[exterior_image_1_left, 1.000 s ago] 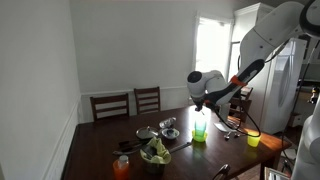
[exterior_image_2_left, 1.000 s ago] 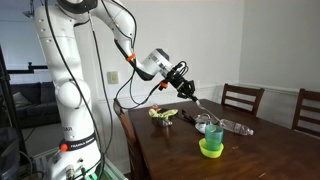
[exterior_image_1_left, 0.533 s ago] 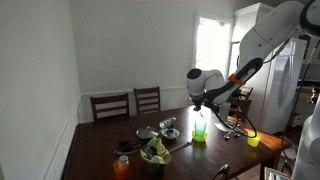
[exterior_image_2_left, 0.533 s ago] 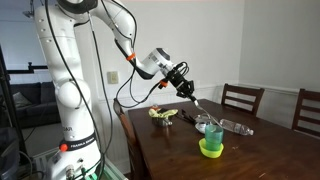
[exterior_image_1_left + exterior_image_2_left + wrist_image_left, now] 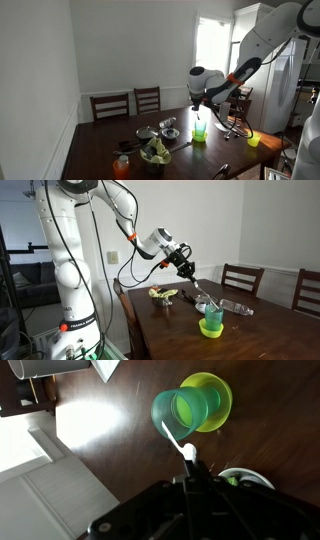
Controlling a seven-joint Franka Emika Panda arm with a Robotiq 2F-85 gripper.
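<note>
The utensil's loose end already points down at the opening of the green cup (image 5: pixel 213 314), so I next need to tilt my gripper more upright there and release the thin white utensil.
My gripper (image 5: pixel 196 472) is shut on a thin white utensil (image 5: pixel 176 440), which looks like a spoon. Its free end points down at a green cup (image 5: pixel 186 410). The cup stands in a yellow-green dish (image 5: pixel 218 392) on the dark wooden table (image 5: pixel 110 450). In both exterior views the gripper (image 5: pixel 200 108) (image 5: pixel 186 269) hangs a little above the cup (image 5: pixel 200 131) (image 5: pixel 213 314), tilted toward it. The utensil (image 5: pixel 196 284) slants down to the cup's rim. I cannot tell whether its tip touches the cup.
A metal pot with a crumpled green cloth in it, an orange cup (image 5: pixel 122 167), a pot lid (image 5: pixel 171 133) and a yellow cup (image 5: pixel 253 140) stand on the table. Two chairs (image 5: pixel 128 103) are at the far side. A white bowl (image 5: pixel 246 479) lies close under the wrist.
The gripper with the utensil has shifted slightly toward the green cup. Nothing else has moved.
</note>
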